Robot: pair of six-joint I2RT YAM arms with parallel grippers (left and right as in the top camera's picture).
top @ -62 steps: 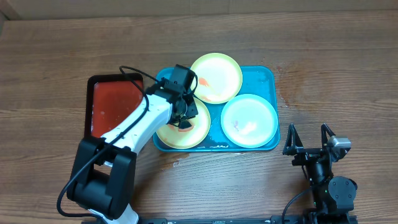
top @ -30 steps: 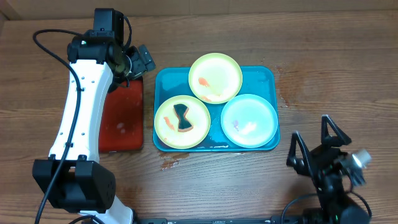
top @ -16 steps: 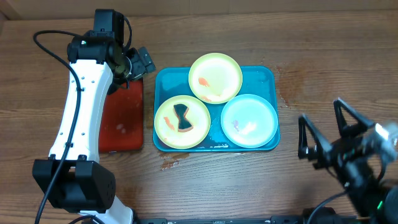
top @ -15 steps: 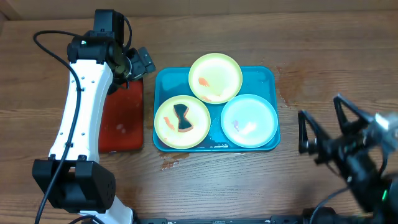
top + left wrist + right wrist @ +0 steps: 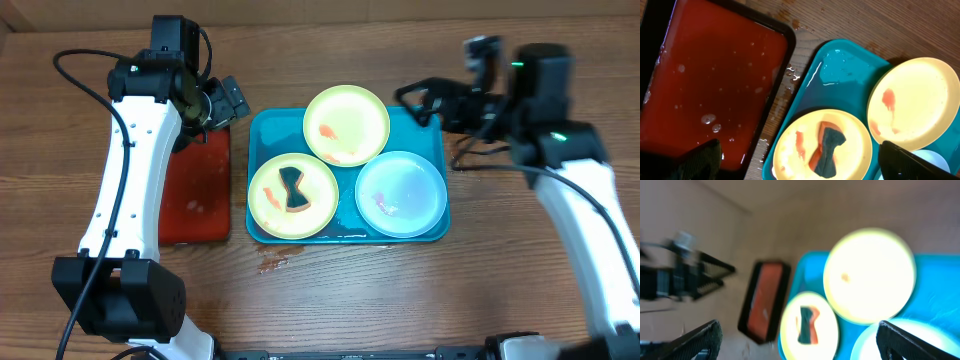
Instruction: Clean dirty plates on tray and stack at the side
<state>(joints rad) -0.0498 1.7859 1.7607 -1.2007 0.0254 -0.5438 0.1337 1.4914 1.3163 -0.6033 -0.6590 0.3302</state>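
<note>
My left gripper moves down, back and to the right in the overhead view onto the sponge's narrow middle (image 5: 293, 188) (image 5: 828, 150) next, since that lies below and back from it.
Three plates lie on the turquoise tray (image 5: 430, 120): a pale yellow one (image 5: 347, 125) at the back, a second pale yellow one (image 5: 268, 195) at front left, and a pale blue one (image 5: 401, 193) at front right. All carry orange smears. A dark sponge (image 5: 292, 190) rests on the front-left plate (image 5: 850, 135). My left gripper (image 5: 215, 102) hangs open and empty over the gap between the two trays. My right gripper (image 5: 422, 100) is open and empty above the tray's back right corner, pointing left; its wrist view is blurred.
A red-brown, black-rimmed tray (image 5: 195, 190) holding wet reddish liquid lies left of the turquoise tray. Water drops spot the wood between them (image 5: 790, 75). Bare wooden table surrounds both trays.
The right arm has swung up from the front right of the table to the tray's back right corner, gripper still open. The left arm and the plates have not moved over the last second.
</note>
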